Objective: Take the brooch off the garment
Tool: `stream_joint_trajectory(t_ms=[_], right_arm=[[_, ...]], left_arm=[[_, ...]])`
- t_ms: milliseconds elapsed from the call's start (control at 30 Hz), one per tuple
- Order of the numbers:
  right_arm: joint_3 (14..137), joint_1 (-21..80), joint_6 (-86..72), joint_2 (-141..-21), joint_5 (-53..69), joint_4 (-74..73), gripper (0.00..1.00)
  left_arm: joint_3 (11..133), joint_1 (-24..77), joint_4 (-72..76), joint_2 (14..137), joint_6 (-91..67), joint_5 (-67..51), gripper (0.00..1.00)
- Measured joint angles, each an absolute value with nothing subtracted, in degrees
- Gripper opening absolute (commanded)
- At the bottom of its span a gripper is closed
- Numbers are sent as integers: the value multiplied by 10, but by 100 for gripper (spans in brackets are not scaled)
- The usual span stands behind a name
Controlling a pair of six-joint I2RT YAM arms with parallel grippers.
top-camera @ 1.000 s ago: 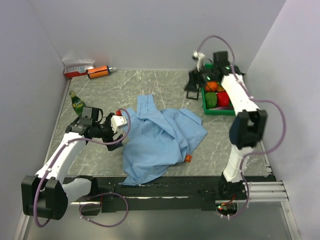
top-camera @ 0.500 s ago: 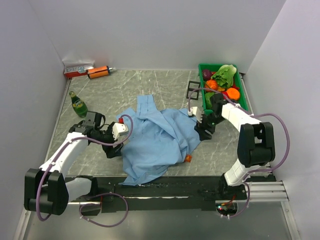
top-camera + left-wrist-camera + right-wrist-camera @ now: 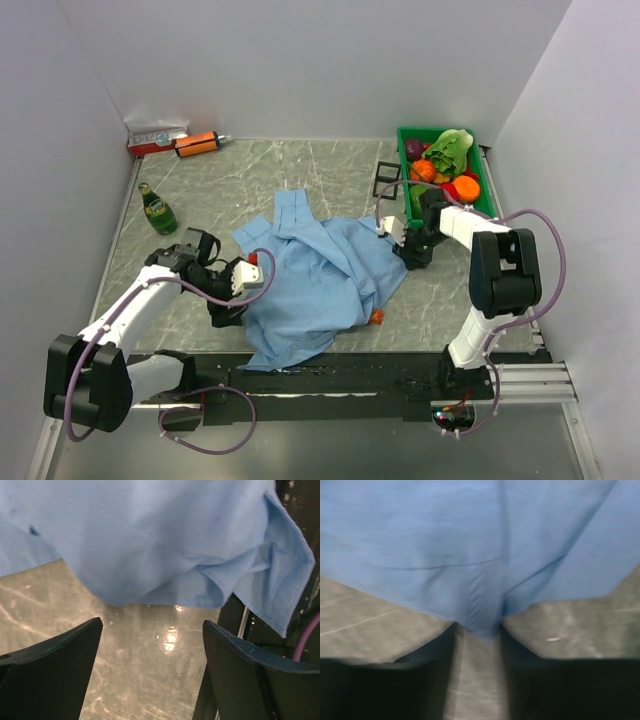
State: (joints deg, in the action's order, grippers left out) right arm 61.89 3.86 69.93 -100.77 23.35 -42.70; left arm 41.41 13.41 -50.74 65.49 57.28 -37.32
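The shirt's rounded edge fold juts over the table. To get to it, my left gripper should first move outward along the hem, then close on that fold.
The garment (image 3: 320, 280), a light blue shirt, lies crumpled mid-table. A tiny orange-brown thing (image 3: 377, 317) at its near right edge looks like the brooch. My left gripper (image 3: 232, 305) is low at the shirt's left edge. In the left wrist view it (image 3: 152, 622) stands open over bare table, with the shirt's hem (image 3: 165, 587) just ahead of its tips. My right gripper (image 3: 403, 250) is at the shirt's right edge. In the right wrist view it (image 3: 479, 630) has narrowed onto a gathered fold of the shirt (image 3: 480, 615) between its tips.
A green bottle (image 3: 157, 210) stands at the left. A green bin (image 3: 487, 190) of vegetables and a black wire stand (image 3: 385, 180) are at the back right. An orange tube (image 3: 197, 145) and a box (image 3: 155, 137) lie at the back left. A black rail (image 3: 350, 370) runs along the near edge.
My right arm swung from the green bin down to the shirt's right edge and its jaws narrowed onto the cloth. My left gripper slid nearer along the shirt's left edge.
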Motion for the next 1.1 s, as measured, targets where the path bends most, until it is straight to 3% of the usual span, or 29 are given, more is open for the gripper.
stream_joint_trajectory(t_ms=[33,133,433,667,800,1067,1100], right_arm=[[627,39,699,-1013,232,-422,9],[644,39,689,-1023,235,-428,0],[811,22,604,-1030,352,-543,0],[899,21,507,-1027,439,-598,0],[930,21,463,-1027,462,-620,0],[946,21,409,-1025,468,-627,0],[950,21,402,-1025,468,-627,0]], left_arm=[[414,139,-512,655,578,-375,89],[408,155,-517,655,583,-379,89],[371,221,-455,673,536,-371,83],[369,213,-334,685,453,-323,81],[378,163,-283,699,377,-309,86],[454,119,-326,788,389,-433,83],[466,120,-339,810,399,-448,77]])
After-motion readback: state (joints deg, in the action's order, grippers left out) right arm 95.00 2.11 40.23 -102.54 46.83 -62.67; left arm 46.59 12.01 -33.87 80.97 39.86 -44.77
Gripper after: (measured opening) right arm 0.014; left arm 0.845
